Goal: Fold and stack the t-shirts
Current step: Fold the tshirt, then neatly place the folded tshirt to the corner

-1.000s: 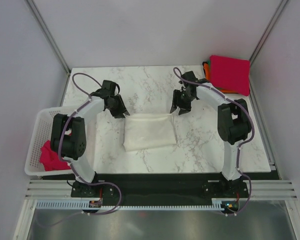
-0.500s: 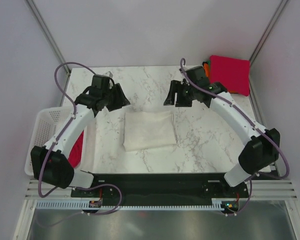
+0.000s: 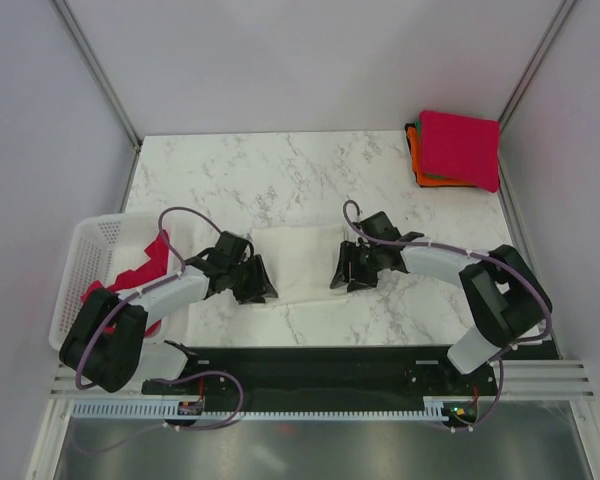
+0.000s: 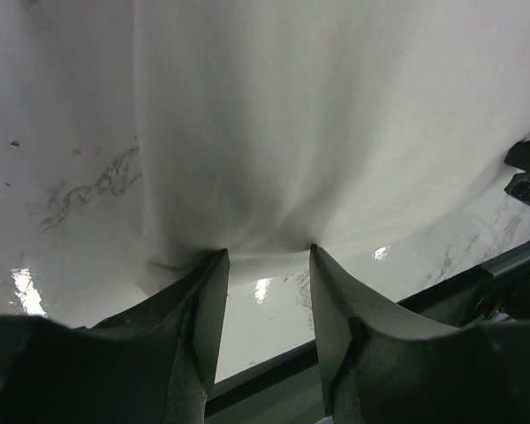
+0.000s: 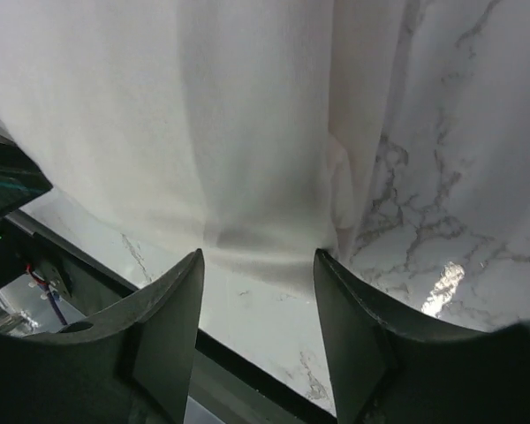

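The shirt's far corner (image 3: 342,229) is the corner nearest the stack. My right gripper should lift, go outward along the shirt's side and come down onto that corner.
A folded white t-shirt (image 3: 300,258) lies on the marble table (image 3: 280,170), its print hidden. My left gripper (image 3: 261,285) is open and low at the shirt's near left corner. In the left wrist view the gripper (image 4: 268,256) has its fingertips at the cloth (image 4: 291,115) hem. My right gripper (image 3: 342,277) is open at the near right corner. In the right wrist view the gripper (image 5: 259,258) touches the cloth (image 5: 203,115) edge. A folded stack (image 3: 458,148), magenta on top with orange and green below, sits at the back right.
A white lattice basket (image 3: 85,250) stands at the table's left edge with a magenta shirt (image 3: 145,272) lying inside it. The table's black front edge (image 3: 310,355) runs just in front of both grippers.
Both arms have swung from the shirt's far side to its near edge and come down low. Both grippers remain open. The white shirt has barely moved.
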Controlling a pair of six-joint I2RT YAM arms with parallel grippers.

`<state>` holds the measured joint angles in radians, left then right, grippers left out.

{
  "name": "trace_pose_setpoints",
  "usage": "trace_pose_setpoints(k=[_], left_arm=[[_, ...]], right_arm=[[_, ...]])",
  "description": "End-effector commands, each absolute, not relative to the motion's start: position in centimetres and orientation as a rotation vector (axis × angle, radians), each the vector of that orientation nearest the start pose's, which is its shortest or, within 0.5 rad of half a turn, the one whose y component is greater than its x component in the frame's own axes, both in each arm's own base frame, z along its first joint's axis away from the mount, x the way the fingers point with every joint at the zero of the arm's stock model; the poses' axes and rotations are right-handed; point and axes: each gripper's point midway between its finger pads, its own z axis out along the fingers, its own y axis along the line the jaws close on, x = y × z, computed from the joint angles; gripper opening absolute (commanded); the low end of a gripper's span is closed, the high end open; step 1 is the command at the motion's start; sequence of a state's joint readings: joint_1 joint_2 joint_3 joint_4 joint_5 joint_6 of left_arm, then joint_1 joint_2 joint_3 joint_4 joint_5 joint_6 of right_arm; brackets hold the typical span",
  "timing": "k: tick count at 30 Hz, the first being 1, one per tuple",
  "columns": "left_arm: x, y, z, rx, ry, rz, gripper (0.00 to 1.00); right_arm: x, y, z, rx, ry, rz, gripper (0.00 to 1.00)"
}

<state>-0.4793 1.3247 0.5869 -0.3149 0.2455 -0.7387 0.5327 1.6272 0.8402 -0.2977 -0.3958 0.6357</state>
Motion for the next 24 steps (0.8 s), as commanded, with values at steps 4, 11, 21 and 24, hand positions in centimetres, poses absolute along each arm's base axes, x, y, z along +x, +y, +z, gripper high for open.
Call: trace_pose_setpoints(k=[4,11,21,24], left_arm=[[20.8,-17.0,1.3,-0.270,2.719,-0.596,0.50],[22.9,-16.3,7.9,-0.114,2.608,-0.525,0.52],[21.2,-13.9,17.8,0.083,2.409,-0.493,0.56],[20.4,-13.3,18.4,0.050,2.374,-0.500,0.56]], right_arm=[[22.0,20.5,2.6,-0.023,2.805,0.635,0.62],[19.4,17.9,3.7,0.016,2.835,0.536,0.61],[27.8,19.1,10.7,-0.023,2.537,0.660,0.98],[30.7,19.8,9.7,0.018,2.524,0.801,0.98]])
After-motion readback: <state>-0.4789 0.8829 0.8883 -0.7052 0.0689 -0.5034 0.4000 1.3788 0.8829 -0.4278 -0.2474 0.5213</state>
